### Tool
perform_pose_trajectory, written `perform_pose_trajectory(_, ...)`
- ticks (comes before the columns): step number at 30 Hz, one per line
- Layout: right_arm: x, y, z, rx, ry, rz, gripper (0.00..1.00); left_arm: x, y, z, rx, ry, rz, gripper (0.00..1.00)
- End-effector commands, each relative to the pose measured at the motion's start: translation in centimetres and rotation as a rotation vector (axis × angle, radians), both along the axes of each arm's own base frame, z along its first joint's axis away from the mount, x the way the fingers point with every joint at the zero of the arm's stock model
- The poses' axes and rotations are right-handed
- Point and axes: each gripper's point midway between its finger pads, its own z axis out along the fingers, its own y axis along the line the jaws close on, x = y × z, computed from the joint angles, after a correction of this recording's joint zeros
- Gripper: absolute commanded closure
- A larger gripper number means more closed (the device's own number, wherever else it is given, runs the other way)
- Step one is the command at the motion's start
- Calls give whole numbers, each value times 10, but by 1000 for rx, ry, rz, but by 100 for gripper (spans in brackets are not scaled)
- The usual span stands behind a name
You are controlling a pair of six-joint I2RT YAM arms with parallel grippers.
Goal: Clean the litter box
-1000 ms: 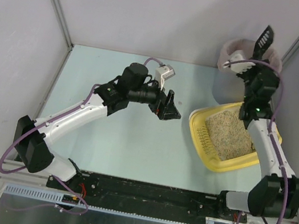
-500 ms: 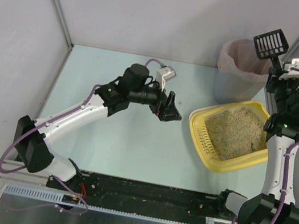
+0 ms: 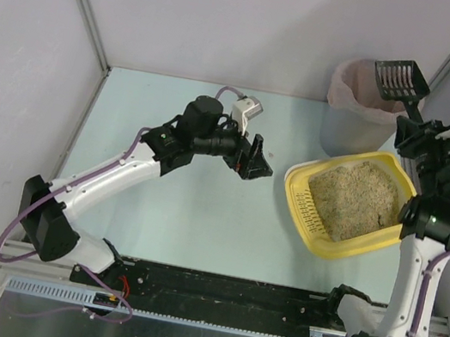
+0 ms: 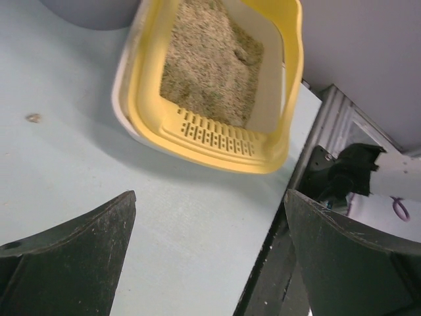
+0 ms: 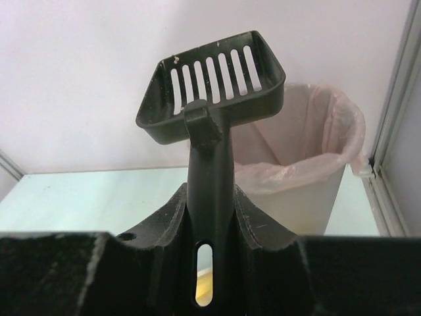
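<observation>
The scoop's head looks empty, so my right gripper will next move back from the bin, tilt down and go down onto the litter to let go of the scoop (image 3: 400, 80) inside the box.
The litter box (image 3: 300, 201) (image 4: 148, 112) is a yellow tray with beige litter inside, lying on the table's right side. My right gripper (image 3: 410, 124) (image 5: 212, 197) is shut on the handle of a black slotted scoop (image 3: 400, 80) (image 5: 212, 85). The scoop is held high, its head over the rim of the grey bin (image 3: 348, 112) (image 5: 309, 178), and it looks empty. My left gripper (image 3: 254, 160) (image 4: 210, 227) hangs open above the table, left of the litter box, with nothing between its fingers.
The grey bin with a pink bag liner stands at the back right, just behind the litter box. A small crumb (image 4: 33, 118) lies on the table left of the box. Walls close in at the back, left and right.
My right arm has swung to the right and front, keeping the scoop's head over the bin's right side. The left arm has not moved.
</observation>
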Motion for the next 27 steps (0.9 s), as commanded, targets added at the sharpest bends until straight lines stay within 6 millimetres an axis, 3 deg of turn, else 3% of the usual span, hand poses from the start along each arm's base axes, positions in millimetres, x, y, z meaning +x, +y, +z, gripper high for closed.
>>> perform_pose_trajectory(1, -33, -4, -17, 116, 121, -87, 100, 14, 20, 36, -30, -121, 137, 1)
perform_pose_trajectory(9, -74, 1, -55, 187, 280, -145, 100, 47, 62, 46, -10, -184, 407, 0)
perform_pose_trajectory(15, -102, 4, -88, 324, 414, -213, 100, 59, 98, 58, -24, -225, 544, 0)
perform_pose_trajectory(16, -106, -1, -102, 346, 449, -256, 100, 65, 110, 61, -16, -249, 611, 0)
perform_pose_trajectory(20, -120, -16, -119, 439, 456, -393, 100, 77, 149, 80, 3, -349, 753, 0)
perform_pose_trajectory(22, -127, -29, -123, 454, 438, -487, 100, 81, 156, 79, 25, -370, 781, 0)
perform_pose_trajectory(27, -127, -36, -149, 513, 503, -567, 100, 86, 170, 66, 87, -416, 830, 0)
